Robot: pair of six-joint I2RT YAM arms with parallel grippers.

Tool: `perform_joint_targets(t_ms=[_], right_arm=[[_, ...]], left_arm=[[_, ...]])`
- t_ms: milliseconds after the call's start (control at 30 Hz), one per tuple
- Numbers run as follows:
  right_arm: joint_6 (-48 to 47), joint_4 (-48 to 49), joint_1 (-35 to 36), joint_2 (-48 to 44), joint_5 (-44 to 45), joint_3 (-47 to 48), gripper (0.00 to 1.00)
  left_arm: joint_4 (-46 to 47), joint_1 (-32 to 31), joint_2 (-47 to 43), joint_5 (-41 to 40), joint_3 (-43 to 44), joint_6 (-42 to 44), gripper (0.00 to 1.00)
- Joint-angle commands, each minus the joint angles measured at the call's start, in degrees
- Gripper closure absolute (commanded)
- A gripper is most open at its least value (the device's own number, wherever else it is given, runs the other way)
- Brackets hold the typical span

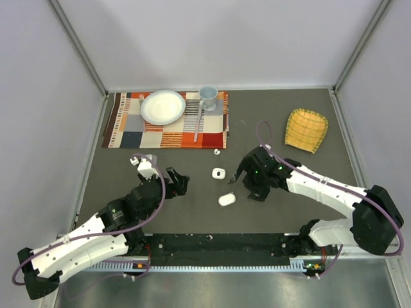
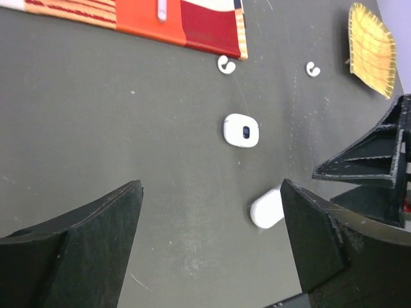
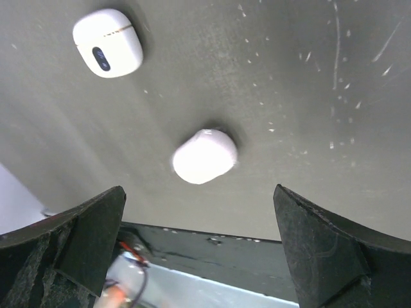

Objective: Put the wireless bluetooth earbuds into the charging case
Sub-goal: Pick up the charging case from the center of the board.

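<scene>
My right gripper will go down, moving to the left in the top view, and close across the oval case's nearer end (image 1: 231, 197) (image 3: 215, 146), because the table around the oval case is bare.
A smooth white oval charging case (image 1: 227, 199) lies on the dark table; it also shows in the left wrist view (image 2: 266, 208) and the right wrist view (image 3: 204, 156). A second, squarer white case (image 1: 218, 173) with a seam and a dark mark lies just beyond it (image 2: 242, 130) (image 3: 106, 42). One tiny white earbud (image 1: 217, 152) lies near the placemat's corner (image 2: 225, 64); another earbud (image 2: 313, 69) lies to its right. My left gripper (image 1: 180, 181) (image 2: 212, 186) is open and empty, left of the cases. My right gripper (image 1: 247, 187) (image 3: 199, 189) is open and empty, just right of the oval case.
A striped placemat (image 1: 128, 131) at the back left carries a white plate (image 1: 162, 106), a pale blue cup (image 1: 207, 96) and a spoon (image 1: 198, 122). A yellow woven piece (image 1: 306, 129) lies at the back right. Grey walls enclose the table.
</scene>
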Motion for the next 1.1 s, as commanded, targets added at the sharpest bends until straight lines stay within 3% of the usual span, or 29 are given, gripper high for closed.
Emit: perform_joint_targets(t_ms=[0,100,367,533,767,933,967,1067], right_arm=[[13.8,4.0,0.3,-0.4,0.4,2.9,0.01],[21.1,4.0,0.7,-0.3,1.7,1.6,0.02],[29.9,3.6,1.0,5.0,0.8,1.6,0.05],[30.2,3.6,1.2,7.8,-0.9,1.6,0.11],[26.1,4.1,0.1,16.3,-7.8,4.3,0.21],[26.6,6.2,0.1,19.4,-9.6,4.4,0.25],[27.0,6.3,0.1,19.5,-9.5,4.4,0.32],[28.2,6.6,0.1,19.4,-8.5,3.5,0.36]], left_arm=[[2.9,0.1,-1.0,-7.9,-0.3,3.0,0.01],[-1.3,0.1,-0.4,-11.5,1.1,2.4,0.01],[-1.6,0.1,-2.0,-10.1,1.0,9.8,0.01],[-1.8,0.1,-2.1,-9.4,0.4,8.2,0.01],[-5.1,0.1,-2.6,-7.5,-1.4,-3.6,0.02],[-5.5,0.1,-3.4,-5.0,-2.1,-4.7,0.03],[-5.8,0.1,-3.6,-5.0,-1.9,-4.4,0.03],[-6.9,0.1,-4.0,-5.8,-1.6,-3.2,0.04]])
